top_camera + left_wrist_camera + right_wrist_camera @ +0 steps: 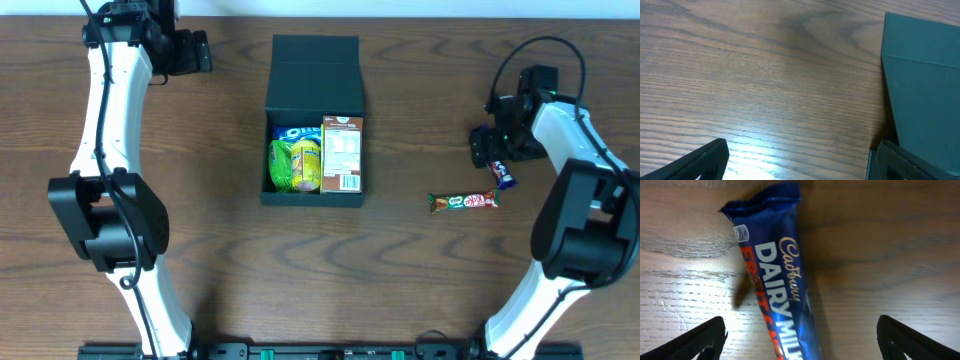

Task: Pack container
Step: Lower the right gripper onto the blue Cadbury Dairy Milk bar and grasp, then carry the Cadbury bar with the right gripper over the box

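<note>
My right gripper's open fingers are already on both sides of the bar's wrapper, so I will lower them next onto the Dairy Milk bar's lettered part [780, 287] below and close.
The dark green container [313, 80] stands open at the table's middle, its flap lid laid back; inside are a brown box [342, 154], a yellow-green packet [297, 166] and a blue packet [296, 133]. The lid [925, 85] fills the right of the left wrist view. My left gripper [200, 51] [800, 159] is open over bare wood left of the lid. My right gripper [492, 158] [801, 336] is open and straddles a blue Cadbury Dairy Milk bar [777, 275] [503, 175] lying on the table, fingers apart from it. A red-green KitKat bar [464, 202] lies nearby.
The wooden table [400, 290] carries nothing else. Both white arms rise from the front edge, the left arm [110, 150] along the left side, the right arm [585, 200] along the right side.
</note>
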